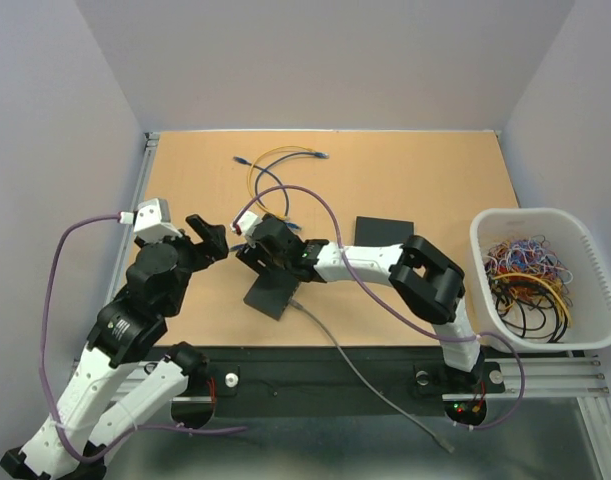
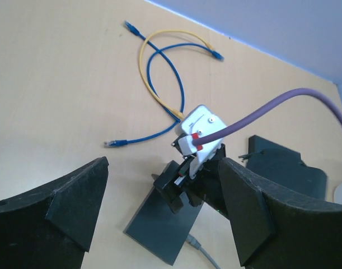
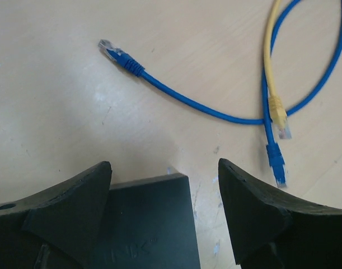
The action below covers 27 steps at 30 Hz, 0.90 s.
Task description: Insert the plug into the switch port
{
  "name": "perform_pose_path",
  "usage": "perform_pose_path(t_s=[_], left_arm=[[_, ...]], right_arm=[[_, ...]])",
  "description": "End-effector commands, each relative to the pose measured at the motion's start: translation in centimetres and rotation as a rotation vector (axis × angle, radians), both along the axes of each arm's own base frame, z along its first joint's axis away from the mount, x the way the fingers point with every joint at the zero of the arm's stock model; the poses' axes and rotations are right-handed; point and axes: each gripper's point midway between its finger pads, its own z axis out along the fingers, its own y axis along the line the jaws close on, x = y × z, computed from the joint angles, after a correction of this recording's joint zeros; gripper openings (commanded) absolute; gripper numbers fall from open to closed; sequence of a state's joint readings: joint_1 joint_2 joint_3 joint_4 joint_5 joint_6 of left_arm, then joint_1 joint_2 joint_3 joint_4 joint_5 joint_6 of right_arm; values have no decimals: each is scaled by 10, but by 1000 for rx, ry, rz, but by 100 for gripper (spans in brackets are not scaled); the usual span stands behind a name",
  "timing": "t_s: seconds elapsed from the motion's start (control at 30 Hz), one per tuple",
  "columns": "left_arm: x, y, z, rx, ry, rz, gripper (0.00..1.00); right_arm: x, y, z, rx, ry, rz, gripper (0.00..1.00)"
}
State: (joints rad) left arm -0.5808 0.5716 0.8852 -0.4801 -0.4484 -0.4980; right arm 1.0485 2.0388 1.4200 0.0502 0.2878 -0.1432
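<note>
Next, my right gripper moves outward off the switch's corner and down onto the blue cable just behind its plug [image 3: 145, 76], as that cable end lies beyond the fingers.
The black switch [image 1: 270, 292] lies flat on the table; it also shows in the left wrist view [image 2: 159, 224] and the right wrist view [image 3: 143, 224]. A grey cable [image 1: 365, 375] runs from the switch's near right edge, and its plug [image 2: 195, 242] lies against that edge; I cannot tell if it is seated. My right gripper [image 1: 247, 250] [image 3: 165, 165] is open over the switch's far corner, which sits between its jaws with a gap on the right side. My left gripper [image 1: 217, 238] [image 2: 163, 165] is open and empty, just left of the right gripper.
A second black box [image 1: 383, 232] lies right of the switch. Loose blue cable [image 3: 176, 95] and yellow cable [image 3: 268, 56] lie behind it. A white basket [image 1: 585, 235] of cables stands at the right. The grey cable's other end [image 1: 445, 445] hangs past the near edge.
</note>
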Motion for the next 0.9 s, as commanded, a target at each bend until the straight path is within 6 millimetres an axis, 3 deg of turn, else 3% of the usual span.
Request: perform_pose_path(t_s=[0.0,0.17,0.3,0.33,0.67,0.87], left_arm=[[-5,23,8,-6,-51,96,92],[-7,24,9,-16,-60,98,95],[-6,22,7,-12,-50,89,95],[-6,21,7,-10,-49,88,95],[-5,18,6,-7,-49,72,95],[-5,19,7,-7,-52,72,95]], right_arm=[[8,30,17,6,-52,94,82],[17,55,-3,-4,-42,147,82],[25,63,-15,9,-15,169,83],[28,66,-11,23,-16,172,83],[56,69,-27,66,33,177,83],[57,72,-37,92,82,217,81]])
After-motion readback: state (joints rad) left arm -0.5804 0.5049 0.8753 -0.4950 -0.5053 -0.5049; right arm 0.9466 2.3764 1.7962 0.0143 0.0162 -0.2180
